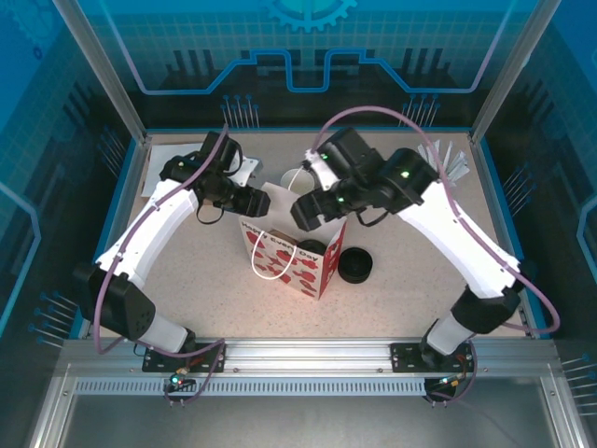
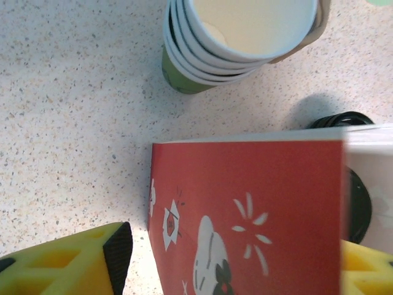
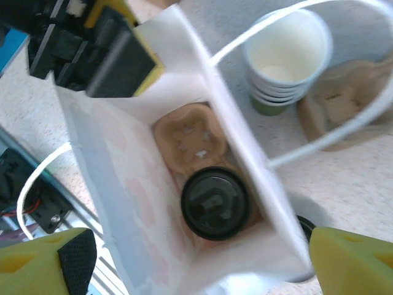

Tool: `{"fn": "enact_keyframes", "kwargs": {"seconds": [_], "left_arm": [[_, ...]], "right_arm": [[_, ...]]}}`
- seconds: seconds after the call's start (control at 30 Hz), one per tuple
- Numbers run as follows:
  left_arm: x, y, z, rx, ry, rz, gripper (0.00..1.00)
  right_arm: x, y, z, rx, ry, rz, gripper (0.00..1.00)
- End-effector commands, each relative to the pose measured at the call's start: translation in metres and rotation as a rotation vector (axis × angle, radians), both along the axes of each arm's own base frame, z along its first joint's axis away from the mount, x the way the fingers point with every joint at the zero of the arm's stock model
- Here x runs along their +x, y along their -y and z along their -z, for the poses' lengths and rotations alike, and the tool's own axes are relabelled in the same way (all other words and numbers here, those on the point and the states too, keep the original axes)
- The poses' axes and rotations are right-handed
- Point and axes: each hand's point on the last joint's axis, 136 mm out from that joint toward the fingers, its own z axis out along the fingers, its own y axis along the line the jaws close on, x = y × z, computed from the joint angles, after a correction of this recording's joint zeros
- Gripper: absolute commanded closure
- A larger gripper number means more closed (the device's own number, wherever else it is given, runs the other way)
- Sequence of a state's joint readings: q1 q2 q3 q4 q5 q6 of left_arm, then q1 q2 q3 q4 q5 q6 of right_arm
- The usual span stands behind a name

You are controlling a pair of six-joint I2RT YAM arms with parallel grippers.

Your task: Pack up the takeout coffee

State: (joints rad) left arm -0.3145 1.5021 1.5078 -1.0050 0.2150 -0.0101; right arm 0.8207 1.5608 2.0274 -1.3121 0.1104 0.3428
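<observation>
The right gripper swings away from the bag's opening and outward next, down to a white wrapped stick, as the sticks stand outward of it.
The takeout coffee (image 3: 215, 203) shows from above as a black-lidded cup. It sits in a brown pulp carrier (image 3: 187, 138) at the bottom of the red-and-white paper bag (image 1: 294, 257); its wall is hidden. My right gripper (image 3: 196, 270) hovers open above the bag's mouth with nothing held. My left gripper (image 2: 236, 258) is open at the bag's upper left edge (image 1: 254, 203). The red bag wall (image 2: 245, 209) lies between its yellow fingers (image 2: 67, 261), and the left finger stands apart from it.
A stack of green paper cups (image 1: 297, 179) stands just behind the bag, with a second pulp carrier (image 3: 344, 104) beside it. A stack of loose black lids (image 1: 355, 266) lies on the table right of the bag. White sticks (image 1: 448, 161) sit at the back right.
</observation>
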Motion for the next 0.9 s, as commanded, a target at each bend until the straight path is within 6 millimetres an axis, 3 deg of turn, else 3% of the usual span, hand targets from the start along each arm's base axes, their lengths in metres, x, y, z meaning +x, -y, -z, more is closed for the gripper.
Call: {"fn": "enact_keyframes", "kwargs": {"seconds": [0.0, 0.2, 0.3, 0.47, 0.67, 0.87], "left_arm": [[-0.003, 0.007, -0.035, -0.082, 0.046, -0.003, 0.31], [-0.003, -0.003, -0.081, -0.173, 0.151, -0.07, 0.21], [-0.01, -0.017, -0.104, -0.196, 0.232, -0.119, 0.18], [-0.03, -0.037, -0.12, -0.166, 0.327, -0.16, 0.15], [-0.055, -0.056, -0.109, -0.1, 0.359, -0.193, 0.13], [-0.061, -0.064, -0.104, -0.071, 0.371, -0.212, 0.12]], "right_arm": [[0.004, 0.057, -0.009, -0.077, 0.053, 0.153, 0.11], [0.021, 0.15, 0.018, -0.252, 0.072, 0.414, 0.2], [0.032, 0.183, 0.035, -0.331, 0.062, 0.511, 0.24], [0.061, 0.216, 0.06, -0.412, 0.073, 0.593, 0.3], [0.095, 0.251, 0.067, -0.457, 0.109, 0.704, 0.43], [0.122, 0.271, 0.077, -0.399, 0.108, 0.78, 0.52]]}}
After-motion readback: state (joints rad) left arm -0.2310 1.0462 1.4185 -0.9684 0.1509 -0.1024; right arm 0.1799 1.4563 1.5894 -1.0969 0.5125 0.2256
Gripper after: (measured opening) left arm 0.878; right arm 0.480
